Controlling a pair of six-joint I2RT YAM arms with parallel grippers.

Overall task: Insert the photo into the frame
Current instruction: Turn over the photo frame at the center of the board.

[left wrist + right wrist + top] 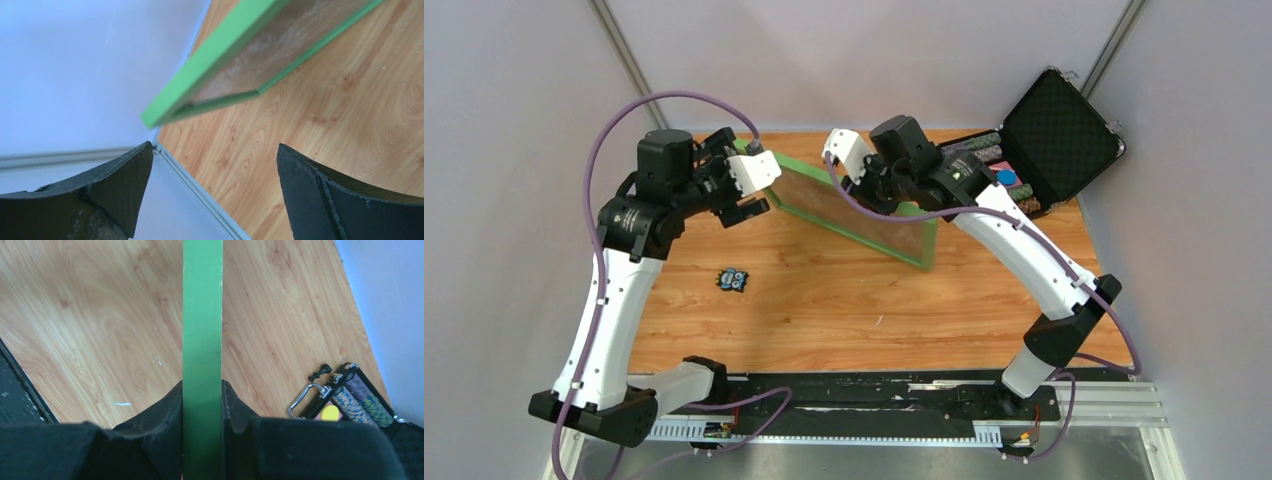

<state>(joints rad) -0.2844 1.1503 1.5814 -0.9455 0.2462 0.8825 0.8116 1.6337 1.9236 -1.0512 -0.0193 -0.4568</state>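
The robot's right gripper still holds the frame upright, so next it should turn the green bar of the frame and lower it onto the tabletop (pixel 954 243) beside the open case to release the frame flat.
The green frame (pixel 927 245) stands on its long edge on the wooden table, running from back left to front right. A brown, mottled panel (pixel 854 207) fills its opening; it looks like the photo, but I cannot tell for sure. My right gripper (pixel 864 188) is shut on the frame's top rail, and the right wrist view shows the green rail (pixel 202 315) pinched between both pads. My left gripper (pixel 752 192) is open and empty beside the frame's left end. In the left wrist view the frame's corner (pixel 220 50) is ahead of the fingers, apart from them.
A small blue-and-black object (pixel 733 279) lies on the table, front left of the frame. An open black case (pixel 1034 130) with rows of chips sits at the back right, and shows in the right wrist view (pixel 350 400). The table's back-left edge and wall are close to the left gripper.
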